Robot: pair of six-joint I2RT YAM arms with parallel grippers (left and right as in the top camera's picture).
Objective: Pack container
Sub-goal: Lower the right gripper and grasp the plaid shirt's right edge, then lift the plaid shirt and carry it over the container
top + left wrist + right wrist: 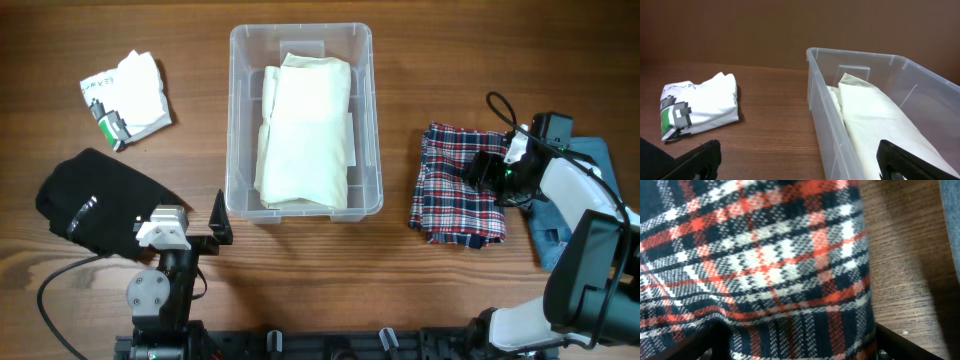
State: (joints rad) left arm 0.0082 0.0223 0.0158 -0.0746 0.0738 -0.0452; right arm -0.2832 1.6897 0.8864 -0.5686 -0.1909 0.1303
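Observation:
My right gripper is low with its fingers spread and fabric already bunches between them, so next it needs to stay low and close on the plaid cloth's edge (pixel 805 336) by the blue denim piece.
The clear plastic container (pixel 300 32) stands at the table's middle with a folded cream cloth (pixel 305 130) inside. It also shows in the left wrist view (pixel 860 54), with the cream cloth (pixel 880 110) in it. My left gripper (pixel 218 222) is open and empty by the container's near left corner, its fingers (pixel 800 147) spread wide over bare wood. My right gripper (pixel 478 170) is down on a folded red, white and navy plaid cloth (pixel 450 200). Its fingers (pixel 800 330) are wide apart, with the plaid cloth (pixel 765 265) bunched between them.
A black garment (pixel 95 200) lies at the front left, and a folded white printed shirt (pixel 130 95) lies at the back left, also in the left wrist view (pixel 700 105). A blue denim piece (pixel 548 235) lies under my right arm, right of the plaid cloth.

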